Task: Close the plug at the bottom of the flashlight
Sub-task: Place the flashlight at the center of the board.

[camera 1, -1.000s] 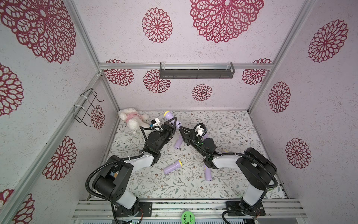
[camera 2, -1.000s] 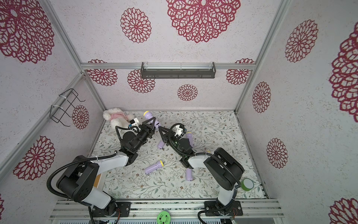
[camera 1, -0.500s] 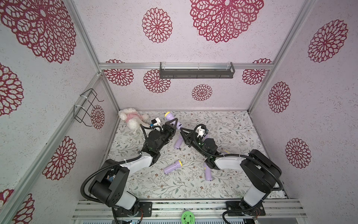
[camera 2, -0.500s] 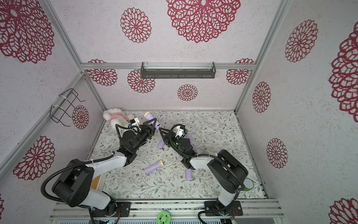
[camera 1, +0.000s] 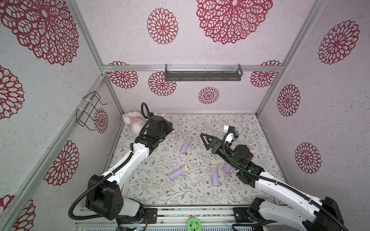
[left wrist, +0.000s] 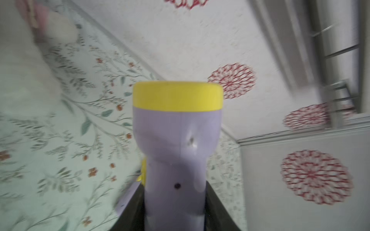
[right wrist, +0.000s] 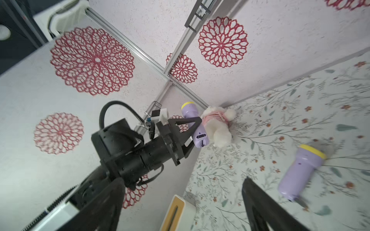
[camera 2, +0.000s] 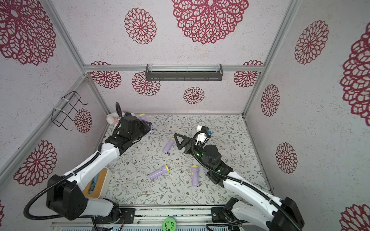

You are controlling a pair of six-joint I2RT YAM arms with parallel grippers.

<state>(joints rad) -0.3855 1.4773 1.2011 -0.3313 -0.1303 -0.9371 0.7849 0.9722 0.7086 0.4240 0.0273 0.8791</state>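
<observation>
My left gripper tilts its fingers downward, moves down and releases the held flashlight next, since bare floor (camera 1: 166, 147) between the plush toy and a lying flashlight is below it.
A lilac flashlight (camera 1: 163, 116) with a yellow head is held off the floor near the back left corner, with my left gripper (left wrist: 174, 200) shut on its body. The left wrist view shows the flashlight (left wrist: 177, 140) head-up between the black fingers (left wrist: 132, 212). From the right wrist view its bottom end (right wrist: 201, 138) shows dark slots; I cannot tell how the plug stands. My right gripper (camera 1: 206, 140) hangs open and empty over the middle of the floor, well to the right of the held flashlight (camera 2: 142, 117).
Several more lilac flashlights lie on the floral floor, one (camera 1: 185, 145) just left of the right gripper. A white and pink plush toy (camera 1: 133, 122) sits in the back left corner. A wood-topped white box (camera 2: 96, 184) stands front left. A wire basket (camera 1: 90, 112) hangs on the left wall.
The right gripper has opened wide and drawn back to the right, away from the held flashlight. The left gripper has carried the flashlight a little toward the back left corner.
</observation>
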